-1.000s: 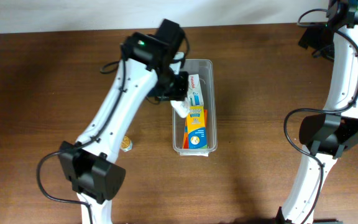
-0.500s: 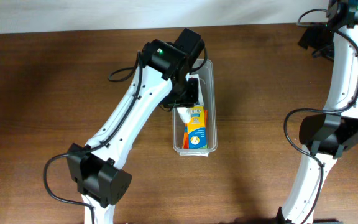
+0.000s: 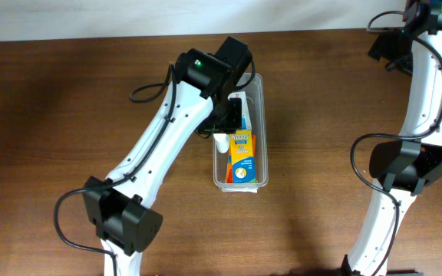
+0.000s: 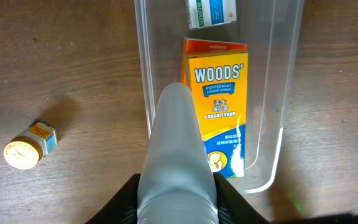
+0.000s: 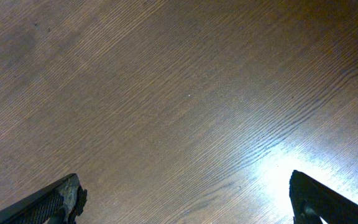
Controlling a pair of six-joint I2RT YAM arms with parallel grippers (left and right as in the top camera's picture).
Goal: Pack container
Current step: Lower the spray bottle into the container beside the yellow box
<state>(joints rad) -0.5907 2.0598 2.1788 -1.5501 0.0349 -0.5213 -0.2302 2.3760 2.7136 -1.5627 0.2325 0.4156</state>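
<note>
Next, my left gripper lowers toward the gap beside the orange cough syrup box and releases the white tube (image 3: 221,142), since that open gap lies below the gripper.
The clear plastic container (image 3: 262,115) stands at the table's middle; it also shows in the left wrist view (image 4: 291,74). Inside lie an orange Woods' cough syrup box (image 3: 242,157) (image 4: 224,99) and a small white and blue box (image 4: 211,12). My left gripper (image 3: 222,126) is shut on a white tube (image 4: 178,155) (image 3: 221,142), held over the container's left wall. My right gripper (image 5: 185,199) is open and empty over bare table; in the overhead view it shows at the top right.
A small round jar with a yellow lid (image 4: 27,149) lies on the wood left of the container. The right arm (image 3: 417,115) stands along the table's right side.
My left arm has swung right over the container with the white tube, then turned the tube's end slightly toward the container's left wall. The right arm has not moved.
</note>
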